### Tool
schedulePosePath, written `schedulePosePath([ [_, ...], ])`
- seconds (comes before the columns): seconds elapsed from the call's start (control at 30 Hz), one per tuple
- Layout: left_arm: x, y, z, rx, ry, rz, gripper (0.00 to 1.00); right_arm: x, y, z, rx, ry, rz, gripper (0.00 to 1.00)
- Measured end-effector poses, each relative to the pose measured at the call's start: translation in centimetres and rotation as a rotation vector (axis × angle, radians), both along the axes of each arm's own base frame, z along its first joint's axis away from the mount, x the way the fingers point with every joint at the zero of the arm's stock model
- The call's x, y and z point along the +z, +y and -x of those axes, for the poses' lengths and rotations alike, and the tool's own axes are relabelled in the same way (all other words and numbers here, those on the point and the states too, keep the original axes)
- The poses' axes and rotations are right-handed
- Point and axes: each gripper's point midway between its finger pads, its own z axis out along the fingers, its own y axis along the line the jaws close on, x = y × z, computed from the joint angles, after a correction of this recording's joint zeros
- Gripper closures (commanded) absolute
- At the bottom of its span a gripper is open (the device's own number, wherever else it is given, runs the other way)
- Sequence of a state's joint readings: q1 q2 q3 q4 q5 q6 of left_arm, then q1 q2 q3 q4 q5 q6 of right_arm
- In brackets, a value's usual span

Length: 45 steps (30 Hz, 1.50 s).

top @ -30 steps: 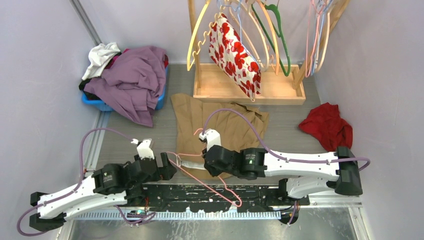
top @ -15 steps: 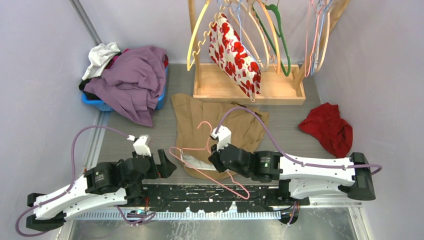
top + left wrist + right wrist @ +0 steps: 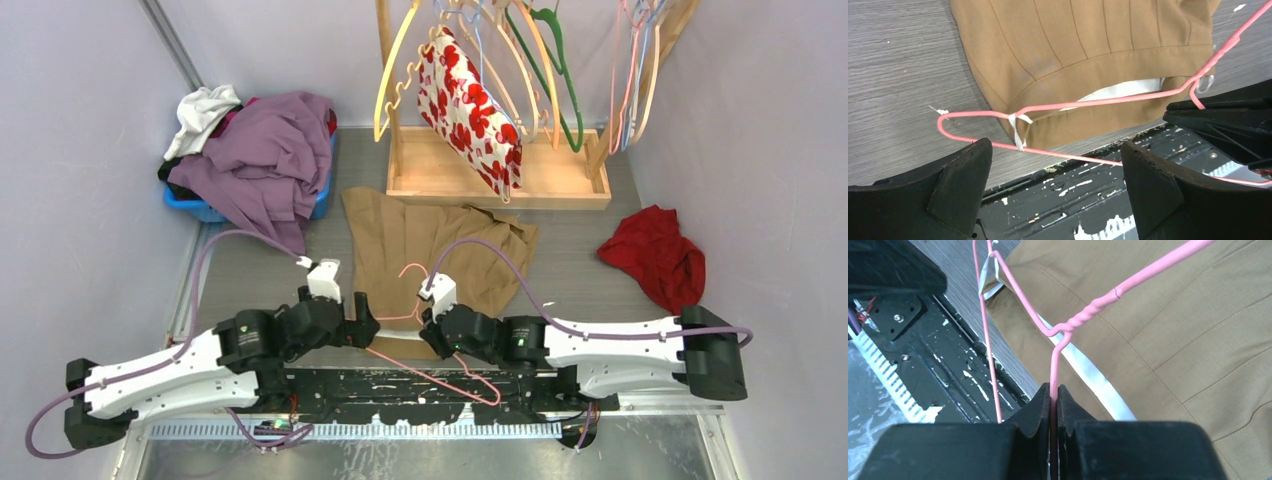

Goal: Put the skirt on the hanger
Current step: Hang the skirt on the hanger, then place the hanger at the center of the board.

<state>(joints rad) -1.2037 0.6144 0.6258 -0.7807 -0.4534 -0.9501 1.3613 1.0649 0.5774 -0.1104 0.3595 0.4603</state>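
Observation:
I will next move the hanger's wire slightly outward over the skirt's waistband [image 3: 1101, 385] with my right gripper before opening, as the hanger's loose end sticks out above the base bar.
A tan skirt [image 3: 400, 235] lies flat on the table, its waistband with a white lining at the near edge [image 3: 1088, 40] [image 3: 1173, 340]. A pink wire hanger [image 3: 420, 365] rests over the waistband. One end of it passes a white loop [image 3: 1018, 127] of the skirt. My right gripper [image 3: 425, 318] [image 3: 1053, 387] is shut on the hanger's wire just below the twisted neck [image 3: 1093, 305]. My left gripper [image 3: 362, 322] [image 3: 1055, 145] stands open, wide, just short of the hanger's left bend [image 3: 948, 125], with nothing between its fingers.
A blue basket [image 3: 190, 205] heaped with purple and white clothes sits at the back left. A wooden rack [image 3: 500, 175] at the back holds several hangers and a red-flowered garment [image 3: 470, 100]. A red cloth [image 3: 655, 255] lies at the right. The black base rail [image 3: 400, 385] runs along the near edge.
My left arm has moved right and forward, up to the hanger's left end. The right gripper has shifted the hanger a little to the right, and its hook still lies over the skirt.

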Motion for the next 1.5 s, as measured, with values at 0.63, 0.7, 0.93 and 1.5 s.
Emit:
schedulePosePath([
  [0.63, -3.6, -1.3, -2.1, 0.051, -0.041, -0.091, 0.01, -6.4, -1.2, -7.8, 0.006, 0.061, 0.237, 0.8],
  [0.7, -3.9, -1.4, -2.1, 0.053, -0.04, -0.093, 0.01, -6.4, -0.4, -9.3, 0.015, 0.07, 0.253, 0.76],
  [0.93, -3.5, -1.1, -2.0, 0.065, -0.046, -0.038, 0.0, -7.7, 2.0, -11.2, 0.043, 0.142, 0.29, 0.54],
  [1.5, -3.5, -0.1, -1.4, 0.077, -0.022, -0.049, 0.01, 3.2, -3.9, -9.6, -0.26, 0.169, 0.172, 0.0],
])
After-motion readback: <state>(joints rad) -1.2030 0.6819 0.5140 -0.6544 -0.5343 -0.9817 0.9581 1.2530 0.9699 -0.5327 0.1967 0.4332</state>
